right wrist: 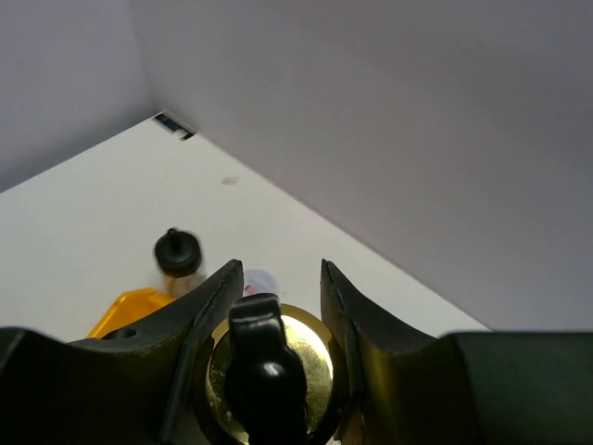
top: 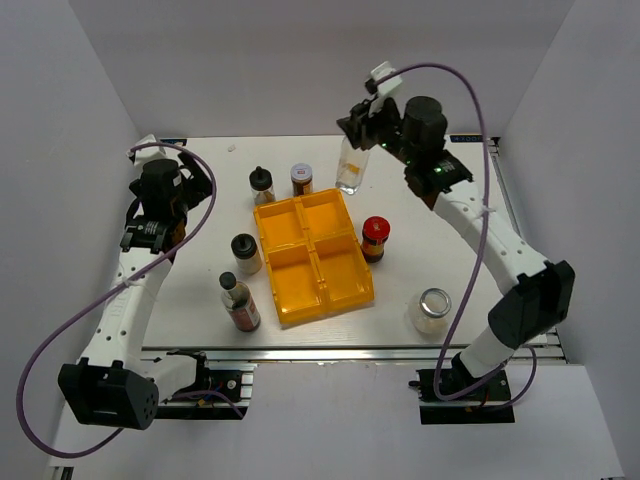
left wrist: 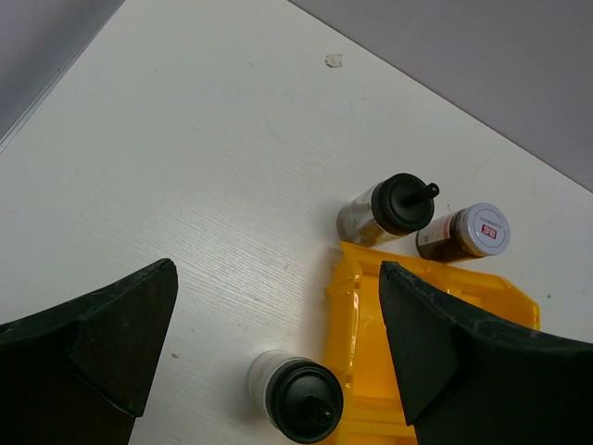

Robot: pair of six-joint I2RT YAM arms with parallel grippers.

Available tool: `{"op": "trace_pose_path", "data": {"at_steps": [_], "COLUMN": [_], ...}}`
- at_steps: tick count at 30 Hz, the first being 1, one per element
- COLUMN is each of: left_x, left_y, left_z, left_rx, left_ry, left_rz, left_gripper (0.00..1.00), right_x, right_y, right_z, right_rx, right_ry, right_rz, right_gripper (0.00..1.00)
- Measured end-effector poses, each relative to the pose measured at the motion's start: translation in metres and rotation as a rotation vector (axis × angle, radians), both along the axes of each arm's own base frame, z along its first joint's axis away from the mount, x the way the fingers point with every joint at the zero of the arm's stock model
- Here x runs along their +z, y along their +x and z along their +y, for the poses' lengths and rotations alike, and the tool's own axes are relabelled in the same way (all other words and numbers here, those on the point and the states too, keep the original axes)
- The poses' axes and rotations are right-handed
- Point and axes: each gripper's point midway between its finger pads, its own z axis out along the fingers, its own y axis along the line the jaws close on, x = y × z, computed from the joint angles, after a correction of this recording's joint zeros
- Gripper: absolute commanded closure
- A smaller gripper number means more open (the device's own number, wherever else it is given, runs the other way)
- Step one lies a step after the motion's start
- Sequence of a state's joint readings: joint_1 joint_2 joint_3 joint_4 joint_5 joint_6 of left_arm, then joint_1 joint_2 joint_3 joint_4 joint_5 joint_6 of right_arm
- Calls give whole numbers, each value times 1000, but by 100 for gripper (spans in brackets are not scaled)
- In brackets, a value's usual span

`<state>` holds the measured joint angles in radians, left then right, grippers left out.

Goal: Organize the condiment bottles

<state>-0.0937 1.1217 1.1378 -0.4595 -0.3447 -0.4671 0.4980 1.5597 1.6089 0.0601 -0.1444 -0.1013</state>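
Note:
I will next move my right gripper back and down to release, because the empty far part of the tray by the red-lidded jar is below it, nearer my base.
My right gripper (top: 366, 132) (right wrist: 280, 269) is shut on the gold top (right wrist: 313, 360) of the tall clear bottle (top: 351, 168), behind the yellow tray (top: 342, 290). The bottle stays upright; I cannot tell whether its base touches the table. My left gripper (top: 196, 180) (left wrist: 276, 271) hangs open and empty over the table, left of the tray. One black-lidded jar (top: 245, 252) (left wrist: 304, 399) sits beside the tray's left edge. Another black-lidded jar (top: 262, 185) (left wrist: 398, 206) and a white-lidded jar (top: 302, 179) (left wrist: 474, 232) stand behind the tray. The dark sauce bottle (top: 239, 302) is at front left.
A red-lidded jar (top: 375, 238) stands against the tray's right side, and a silver-lidded jar (top: 432, 310) sits at front right. The tray's four compartments hold nothing. White walls close the table at the back and both sides.

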Motion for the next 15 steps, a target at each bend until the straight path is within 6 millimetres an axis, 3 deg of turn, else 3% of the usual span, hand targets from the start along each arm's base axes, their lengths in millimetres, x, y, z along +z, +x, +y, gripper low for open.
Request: {"op": "trace_pose_path", "data": {"at_steps": [3, 7, 11, 15], "left_x": [-6, -15, -22, -33], "left_y": [4, 10, 16, 24], "left_z": [-3, -8, -11, -16], "left_rx": [-17, -44, -64, -95], "left_ry": [1, -2, -1, 3], "left_rz": [19, 42, 60, 89], "left_gripper": [2, 2, 2, 2], "right_x": [-31, -71, -100, -115], "right_y": [-1, 0, 2, 2], "right_z": [34, 64, 79, 86], "right_rx": [80, 151, 181, 197], "right_ry": [-32, -65, -89, -92], "right_rz": [56, 134, 183, 197], "right_gripper": [100, 100, 100, 100]}}
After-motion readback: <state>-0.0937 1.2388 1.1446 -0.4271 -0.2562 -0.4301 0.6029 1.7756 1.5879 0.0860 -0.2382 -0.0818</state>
